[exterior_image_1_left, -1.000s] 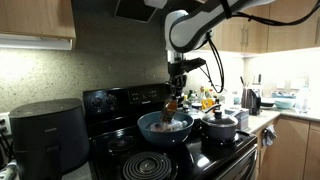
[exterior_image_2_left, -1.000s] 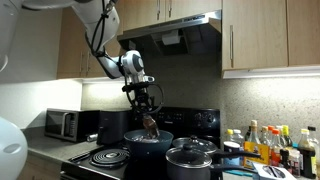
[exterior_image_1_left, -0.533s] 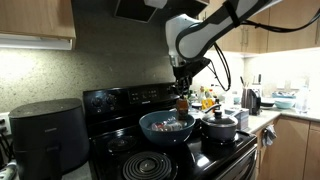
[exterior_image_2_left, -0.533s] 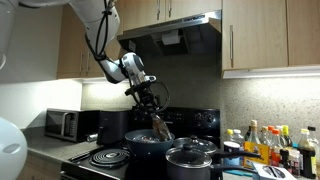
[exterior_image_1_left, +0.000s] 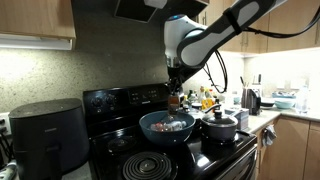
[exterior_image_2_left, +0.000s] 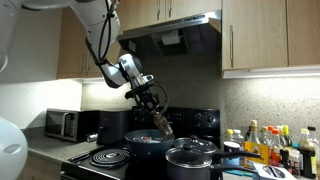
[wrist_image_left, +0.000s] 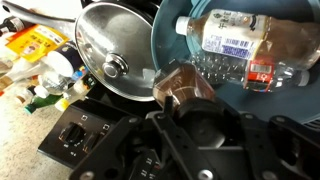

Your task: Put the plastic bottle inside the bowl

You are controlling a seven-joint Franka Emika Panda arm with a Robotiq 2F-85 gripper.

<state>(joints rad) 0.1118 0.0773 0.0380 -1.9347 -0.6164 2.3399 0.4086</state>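
Observation:
I should next lower my gripper away from the pot into the bowl (exterior_image_1_left: 150, 128) beside the clear bottle and release there. The amber bottle is still above the bowl's rim.
My gripper (exterior_image_1_left: 176, 88) is shut on the plastic bottle (exterior_image_1_left: 175, 101), a small amber-brown one, and holds it tilted above the bowl (exterior_image_1_left: 150, 128). In both exterior views the bottle (exterior_image_2_left: 163, 123) hangs just over the wide dark blue bowl (exterior_image_2_left: 140, 141) on the black stove. The gripper also shows in an exterior view (exterior_image_2_left: 155, 108). In the wrist view the amber bottle (wrist_image_left: 182, 82) sits between my fingers (wrist_image_left: 188, 108), at the edge of the blue bowl (wrist_image_left: 170, 30). A larger clear labelled bottle (wrist_image_left: 245, 45) lies inside the bowl.
A black pot with a glass lid (wrist_image_left: 112, 55) (exterior_image_1_left: 221, 126) (exterior_image_2_left: 190, 158) stands right beside the bowl. Several condiment bottles (exterior_image_2_left: 268, 143) (wrist_image_left: 40, 70) stand on the counter beyond it. A black air fryer (exterior_image_1_left: 45, 135) and a microwave (exterior_image_2_left: 62, 124) are off to the side.
My gripper has moved sideways over the bowl and tilted, carrying the amber bottle along and slightly up. The bowl and pot have not moved.

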